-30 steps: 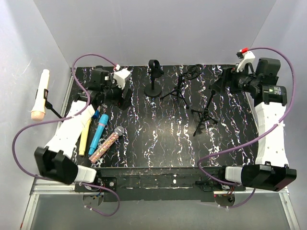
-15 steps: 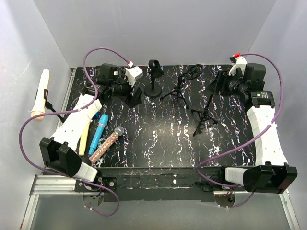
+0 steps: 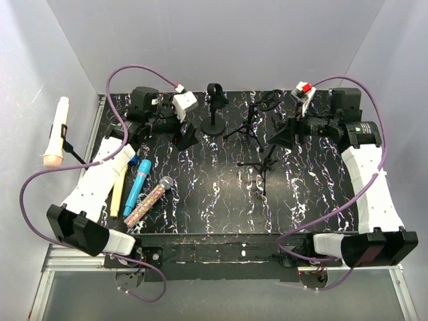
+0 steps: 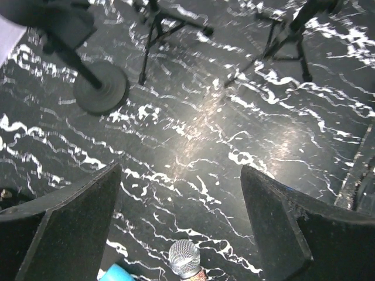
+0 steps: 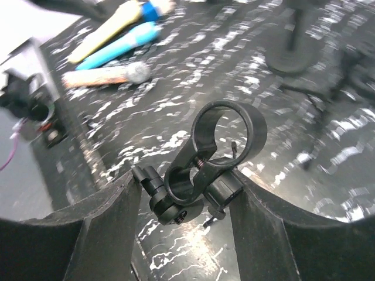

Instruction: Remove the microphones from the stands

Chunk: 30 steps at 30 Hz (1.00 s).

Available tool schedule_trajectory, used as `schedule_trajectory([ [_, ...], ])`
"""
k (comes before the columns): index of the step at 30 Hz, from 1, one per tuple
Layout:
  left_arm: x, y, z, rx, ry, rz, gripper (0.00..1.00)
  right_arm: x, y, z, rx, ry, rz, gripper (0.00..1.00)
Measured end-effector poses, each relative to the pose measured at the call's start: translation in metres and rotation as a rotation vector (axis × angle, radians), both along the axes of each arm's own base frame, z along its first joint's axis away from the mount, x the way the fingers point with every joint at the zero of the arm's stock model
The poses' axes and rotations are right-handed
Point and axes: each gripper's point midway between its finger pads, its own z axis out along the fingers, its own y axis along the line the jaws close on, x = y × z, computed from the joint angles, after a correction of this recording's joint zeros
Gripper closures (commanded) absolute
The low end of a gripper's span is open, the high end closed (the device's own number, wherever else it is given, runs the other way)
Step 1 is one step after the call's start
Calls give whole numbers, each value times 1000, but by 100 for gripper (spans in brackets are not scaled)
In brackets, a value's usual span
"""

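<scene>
Next, the right gripper moves to the left in the top view, stands the tripod upright and releases it, as the tabletop before the round-base stand is bare.
A cream microphone (image 3: pixel 55 132) sits in the clip of a stand by the left wall, with neither gripper touching it. My left gripper (image 3: pixel 186 138) hangs open over the table's back left; in the left wrist view its jaws (image 4: pixel 180 175) are empty above the black marbled table, with a glitter microphone's mesh head (image 4: pixel 184 259) below. My right gripper (image 3: pixel 283 137) is shut on the empty ring clip (image 5: pixel 220 140) of a black tripod stand (image 3: pixel 263 165). That stand is roughly upright, its legs spread below the clip.
Yellow (image 3: pixel 119 190), blue (image 3: pixel 137 186) and glitter (image 3: pixel 150 200) microphones lie at the table's left. A round-base stand (image 3: pixel 214 112) and a second tripod stand (image 3: pixel 251 124) are at the back middle. Purple cables loop off both arms.
My right gripper swung left and closed on the tripod stand's clip, pulling the stand toward the middle. My left gripper shifted right toward the round-base stand and stayed open.
</scene>
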Motion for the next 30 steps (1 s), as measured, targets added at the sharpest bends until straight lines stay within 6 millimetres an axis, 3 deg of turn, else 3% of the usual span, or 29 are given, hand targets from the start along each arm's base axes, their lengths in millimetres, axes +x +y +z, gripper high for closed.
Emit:
schedule_trajectory([
  [7,-31,-14,43,-115,-72,-136,16,-33,72,29,51,-80,434,65],
  [15,-42,-20,52,-157,-57,-184,16,-47,140,30,35,-164,761,65],
  [20,-46,-23,55,-176,-45,-204,16,-52,152,21,27,-153,850,41],
  [26,-46,-28,57,-204,-44,-213,16,-51,150,0,-4,-117,851,33],
  [30,-45,-29,48,-207,-25,-210,16,-45,153,-4,0,-114,833,24],
])
